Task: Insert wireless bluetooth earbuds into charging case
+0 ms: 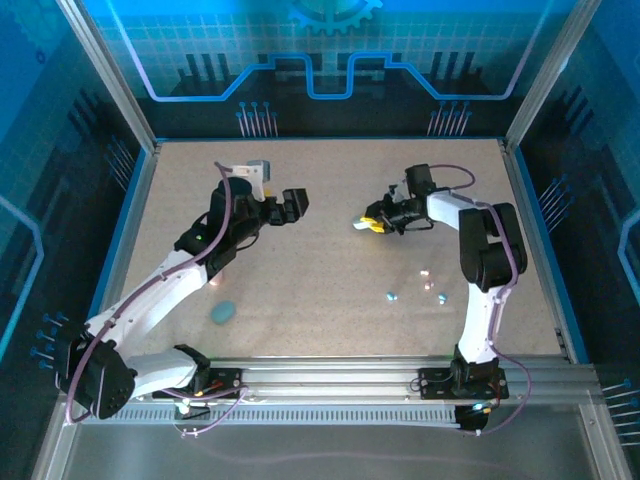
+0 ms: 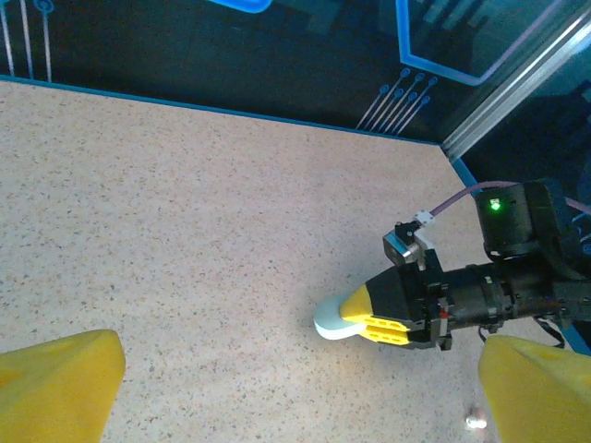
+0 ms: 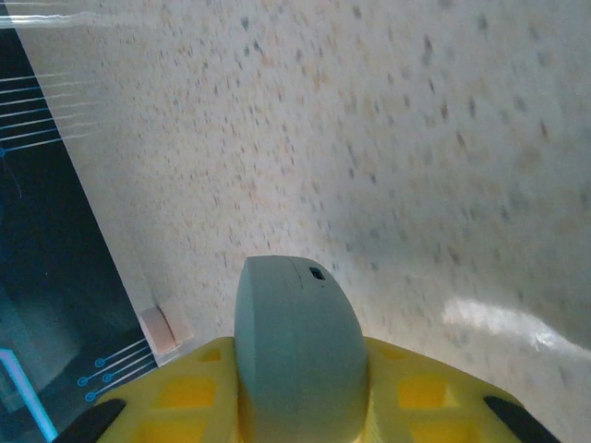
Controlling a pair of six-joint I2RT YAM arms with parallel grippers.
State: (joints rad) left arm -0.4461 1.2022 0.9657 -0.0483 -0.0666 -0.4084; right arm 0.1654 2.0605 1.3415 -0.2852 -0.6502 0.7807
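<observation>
My right gripper will move down next, put the grey-green charging case on the bare speckled table and let it go, because that clear spot is just below the gripper.
My right gripper (image 1: 371, 224) is shut on a pale grey-green, pebble-shaped charging case (image 3: 297, 341), whose rounded end sticks out past the yellow fingers (image 3: 185, 397). The left wrist view has that same case (image 2: 332, 320) hanging just above the table in the right gripper (image 2: 383, 318). My left gripper (image 1: 293, 204) hovers open to the left of it, its yellow fingers (image 2: 60, 388) wide apart with nothing between them. Tiny earbuds lie on the table near the right arm: a pale blue one (image 1: 391, 296), a pink one (image 1: 441, 297) and a whitish one (image 1: 424, 272).
A second, teal oval case (image 1: 222, 312) lies on the table near the left arm's forearm. One small whitish bead (image 2: 476, 422) sits beside my left gripper's right finger. Blue-lit walls and metal frame posts (image 1: 108, 70) enclose the speckled table (image 1: 330, 180).
</observation>
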